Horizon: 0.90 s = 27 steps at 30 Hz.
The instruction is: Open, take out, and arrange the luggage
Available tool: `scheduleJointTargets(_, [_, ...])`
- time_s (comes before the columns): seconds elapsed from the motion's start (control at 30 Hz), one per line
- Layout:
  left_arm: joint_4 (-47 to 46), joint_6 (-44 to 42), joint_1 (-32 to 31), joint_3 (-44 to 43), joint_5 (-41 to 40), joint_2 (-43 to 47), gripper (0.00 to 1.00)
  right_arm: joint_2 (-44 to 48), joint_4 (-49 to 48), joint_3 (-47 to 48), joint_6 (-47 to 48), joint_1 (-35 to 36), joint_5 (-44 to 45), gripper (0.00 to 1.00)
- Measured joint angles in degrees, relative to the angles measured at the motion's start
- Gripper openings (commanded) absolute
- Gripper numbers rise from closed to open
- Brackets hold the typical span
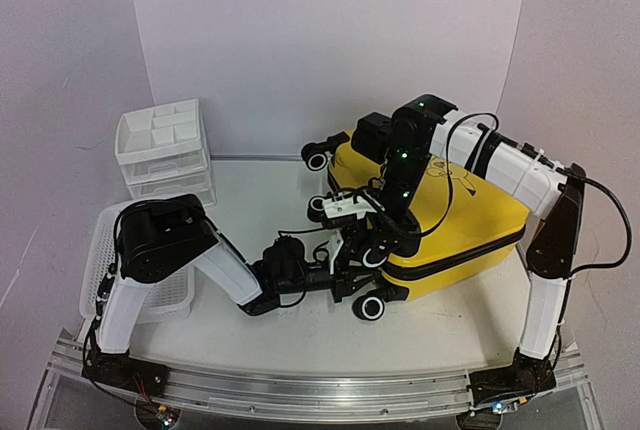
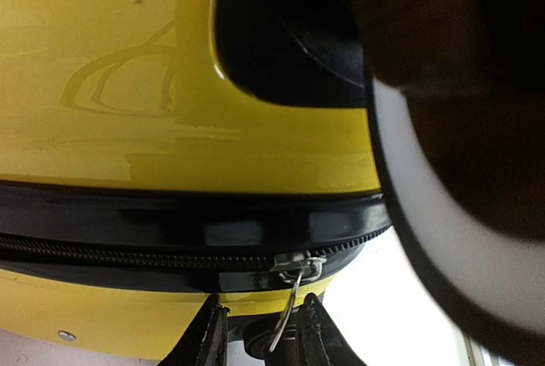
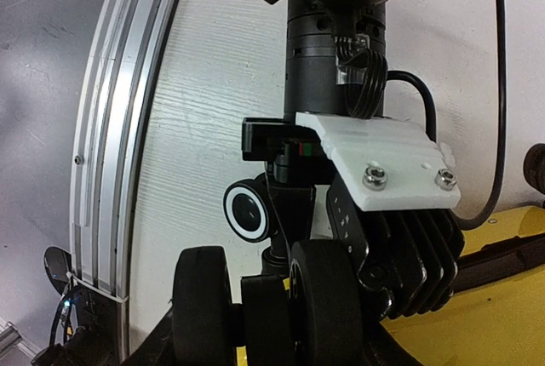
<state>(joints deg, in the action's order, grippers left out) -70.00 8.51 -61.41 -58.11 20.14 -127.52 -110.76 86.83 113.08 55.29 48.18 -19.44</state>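
Observation:
I need to lift the held twin caster wheel (image 3: 328, 298) up next with my right gripper before I release it, because it is mounted on the luggage's upper shell, above the zipper band.
The yellow luggage (image 1: 450, 215) lies flat at centre right, its black zipper band facing me. My left gripper (image 1: 352, 268) is at its near left corner. In the left wrist view the metal zipper pull (image 2: 288, 315) hangs from the slider (image 2: 298, 264) between my left gripper's (image 2: 262, 332) jaws. It rests against the right finger (image 2: 317, 332), and a gap separates it from the left one. My right gripper (image 1: 375, 250) reaches over the shell. In its wrist view the right gripper (image 3: 268, 353) holds a black twin caster wheel (image 3: 328, 298) of the luggage (image 3: 477, 323).
A white drawer unit (image 1: 165, 150) stands at back left, with a white mesh basket (image 1: 110, 250) in front of it beside the left arm. Further luggage wheels show at the near corner (image 1: 372, 307) and far corner (image 1: 317, 158). An aluminium rail (image 1: 300, 390) runs along the near edge.

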Motion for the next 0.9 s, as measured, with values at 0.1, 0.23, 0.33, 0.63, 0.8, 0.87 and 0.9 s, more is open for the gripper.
scheduleJointTargets(0.1, [-0.6,0.4,-0.4,0.1,-0.9,0.0,0.25,0.2,0.2,0.0,0.2,0.0,0.0,0.0])
scheduleJointTargets(0.23, [-1.0,0.7,-0.6,0.1,-1.0,0.0,0.21,0.5,0.2,-0.4,0.3,-0.1,0.0,0.0])
scheduleJointTargets(0.33, [-1.0,1.0,-0.9,0.1,-1.6,0.0,0.16,0.6,0.2,-0.6,0.4,-0.1,0.0,0.0])
scheduleJointTargets(0.63, [-1.2,1.4,-1.8,0.3,-4.6,0.1,0.0,1.3,0.1,-1.4,0.5,-0.1,-0.1,0.0])
scheduleJointTargets(0.8, [-2.1,-0.3,-2.4,3.5,-9.3,2.0,0.0,3.5,-2.4,-4.7,0.6,0.0,-0.5,0.0])
scheduleJointTargets(0.87, [-2.2,-1.7,-2.7,5.2,-11.3,3.2,0.0,5.2,-4.3,-7.0,0.6,0.2,-0.7,0.0])
scheduleJointTargets(0.9, [-2.4,-2.4,-2.9,5.9,-12.1,3.7,0.0,6.3,-5.4,-8.4,0.6,0.3,-0.8,0.0])
